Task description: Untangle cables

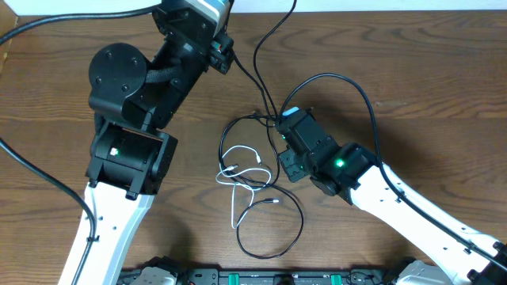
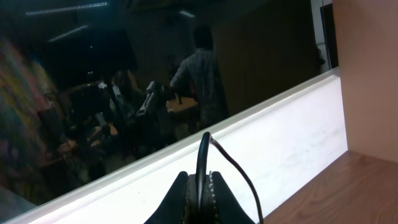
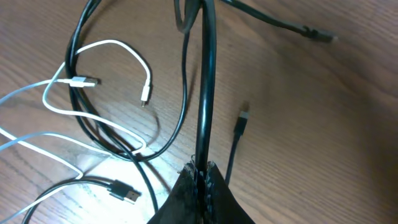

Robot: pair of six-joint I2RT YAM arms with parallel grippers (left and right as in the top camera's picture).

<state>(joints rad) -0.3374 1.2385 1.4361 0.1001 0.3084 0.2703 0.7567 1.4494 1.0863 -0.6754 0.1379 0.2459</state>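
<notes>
The black cable should go onto the wood [image 1: 230, 100] beside the tangle, and my left gripper will move down and back next to release it there, because that spot is below and back from the gripper.
Several thin cables lie tangled at mid-table: a white cable [image 1: 245, 169] looped among black cables [image 1: 269, 231]. My left gripper [image 1: 226, 57] is raised at the back of the table, shut on a black cable [image 2: 204, 152] that rises from between its fingers and curves down to the right. My right gripper [image 1: 279, 125] sits at the tangle's upper right, shut on another black cable [image 3: 205, 93] that runs straight ahead of its jaws. The right wrist view also shows the white cable [image 3: 115, 45], its small plug [image 3: 145, 96] and a black USB plug [image 3: 125, 191] on the wood.
The left arm's bulky body [image 1: 131, 119] fills the table's left side and the right arm [image 1: 396, 202] crosses the lower right. A thick black arm cable [image 1: 47, 20] runs along the top left. A white wall ledge [image 2: 273, 137] lies ahead of the left gripper.
</notes>
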